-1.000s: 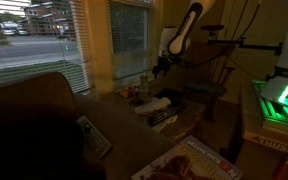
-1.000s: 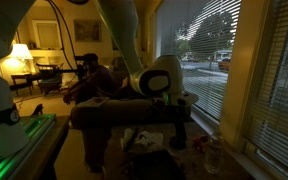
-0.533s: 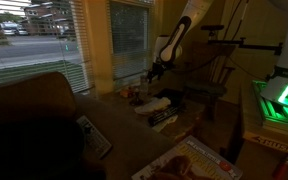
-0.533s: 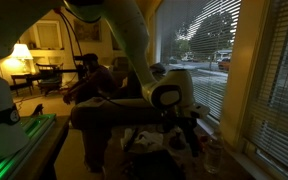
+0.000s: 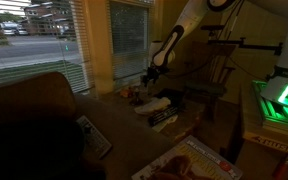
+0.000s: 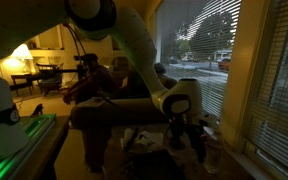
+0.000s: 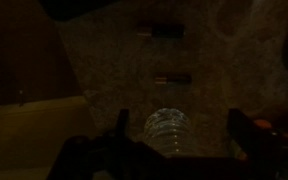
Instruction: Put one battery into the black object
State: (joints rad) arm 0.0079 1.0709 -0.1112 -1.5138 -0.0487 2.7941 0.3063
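Note:
My gripper has to go down and move past the round ribbed clear object to the nearer battery [image 7: 173,79].
The room is very dim. In the wrist view my gripper [image 7: 179,120] is open and empty, with its two dark fingers spread wide over a speckled surface. Two small elongated things that look like batteries lie ahead of it, one farther [image 7: 162,33] and one nearer [image 7: 174,78]. A round ribbed clear object [image 7: 167,130] sits between the fingers, below them. I cannot make out the black object in the wrist view. In both exterior views the gripper [image 5: 150,74] [image 6: 195,137] hangs low over the cluttered table by the window.
A pale stack of items [image 5: 156,103] and dark boxes [image 5: 166,119] lie on the table under the arm. Orange items [image 7: 276,125] sit at the right. A dark armchair [image 5: 29,115] fills the foreground. Window blinds [image 6: 209,45] stand close behind the gripper.
The arm has swung toward the window and lowered; the gripper has come down closer to the table top. The fingers stay open.

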